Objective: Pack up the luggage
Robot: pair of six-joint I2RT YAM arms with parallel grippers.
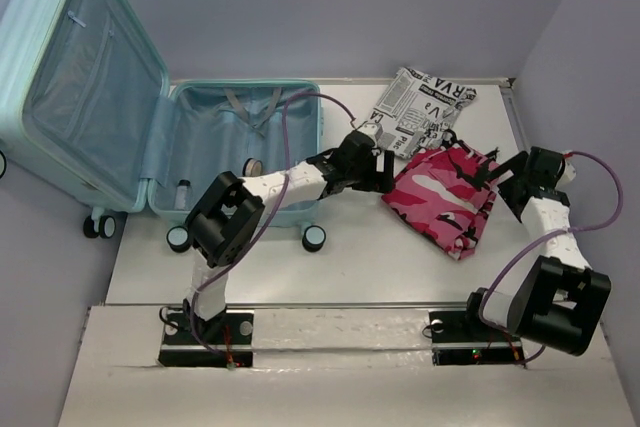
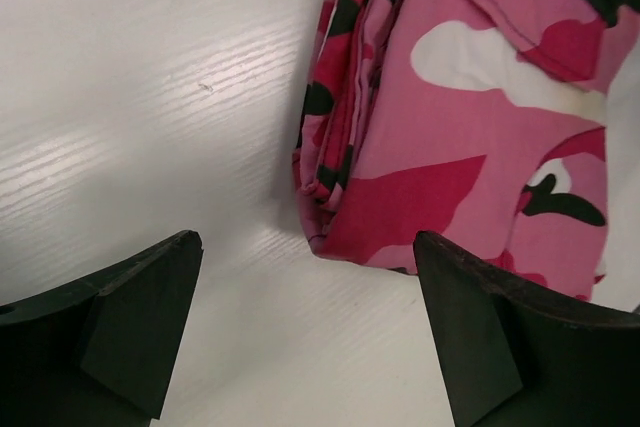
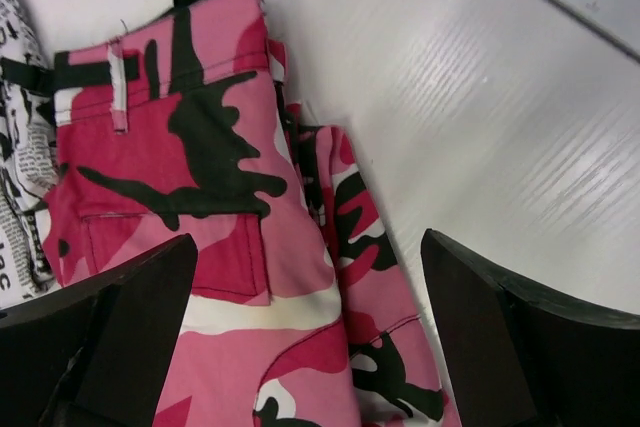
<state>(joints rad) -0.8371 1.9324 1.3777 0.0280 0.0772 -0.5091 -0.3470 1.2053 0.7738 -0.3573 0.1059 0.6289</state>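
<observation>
My right gripper should next move down and across onto the trousers' wall-side edge (image 1: pixel 489 178) (image 3: pixel 308 187), because that edge is below my gripper and to its left in the top view.
The pale aqua suitcase (image 1: pixel 120 107) lies open at the far left, lid raised, with a small bottle (image 1: pixel 183 190) and a round item (image 1: pixel 252 165) inside. Folded pink camouflage trousers (image 1: pixel 445 192) lie on the table right of centre; they also show in the left wrist view (image 2: pixel 470 127) and the right wrist view (image 3: pixel 250 277). My left gripper (image 1: pixel 385 172) is open at the trousers' left edge, over bare table (image 2: pixel 300 347). My right gripper (image 1: pixel 500 182) is open above the trousers' right edge (image 3: pixel 310 347).
A folded black-and-white newspaper-print garment (image 1: pixel 425 107) lies behind the trousers, touching them; its edge shows in the right wrist view (image 3: pixel 20 167). The suitcase's caster wheels (image 1: pixel 314 238) stand at its near edge. The table's right edge meets the wall (image 1: pixel 520 117).
</observation>
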